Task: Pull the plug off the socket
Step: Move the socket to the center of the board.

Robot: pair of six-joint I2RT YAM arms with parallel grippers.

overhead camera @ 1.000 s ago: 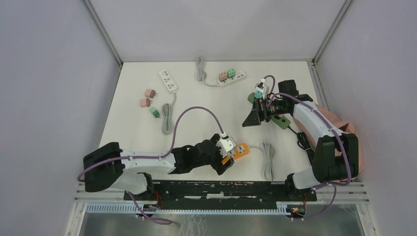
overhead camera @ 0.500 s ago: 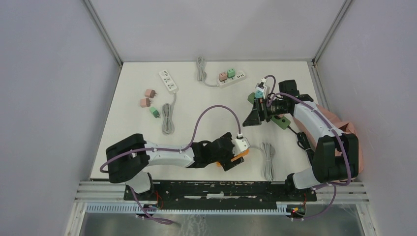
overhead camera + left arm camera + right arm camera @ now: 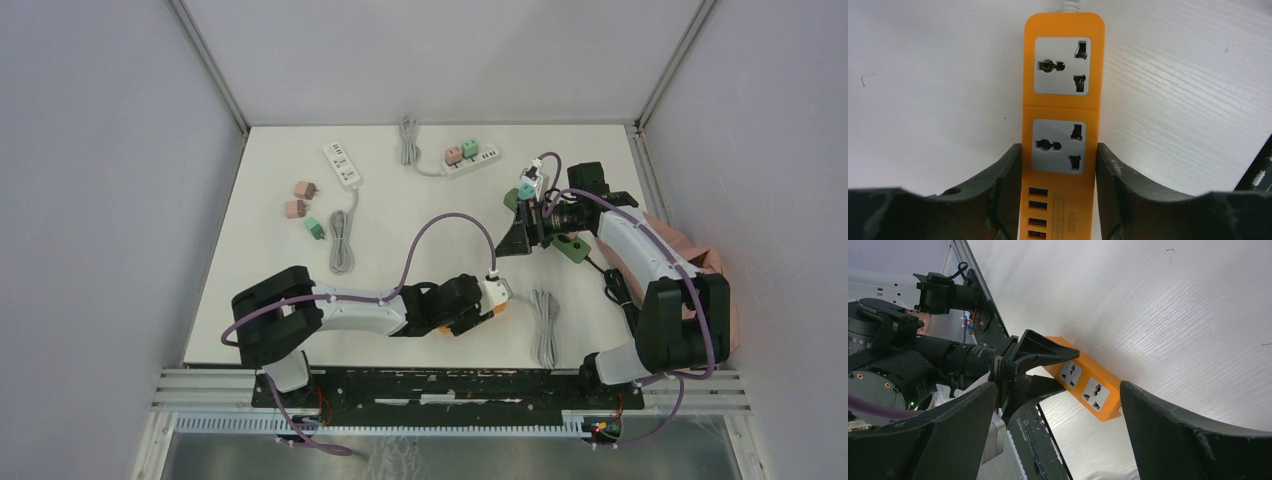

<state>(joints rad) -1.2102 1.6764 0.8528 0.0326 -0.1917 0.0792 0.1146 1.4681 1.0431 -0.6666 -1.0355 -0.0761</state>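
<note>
The left gripper swings outward, to the left in the top view, next and releases the power strip beside the cable near the loose plugs. Both its sockets are empty.
An orange power strip (image 3: 1063, 107) lies flat on the white table, and both of its grey sockets hold no plug. My left gripper (image 3: 1058, 155) is shut on it, one black finger against each long side near the USB ports. From above, the left gripper (image 3: 478, 305) covers most of the orange power strip (image 3: 497, 309). In the right wrist view the orange power strip (image 3: 1088, 385) shows far below my open right gripper (image 3: 1058, 390). From above, the right gripper (image 3: 515, 240) hangs at the right with nothing in it. A pink plug (image 3: 454, 154) and a green plug (image 3: 470, 148) sit in a white strip (image 3: 482, 162) at the back.
A second white strip (image 3: 342, 164) lies at the back left, with two pink plugs (image 3: 298, 198) and a green plug (image 3: 314, 228) loose beside it. A coiled grey cable (image 3: 545, 325) lies right of the orange strip. A dark green strip (image 3: 572, 247) sits under the right arm.
My left arm has reached further right over the orange strip and its jaws have closed from wide open onto the strip's sides. The right arm has barely moved.
</note>
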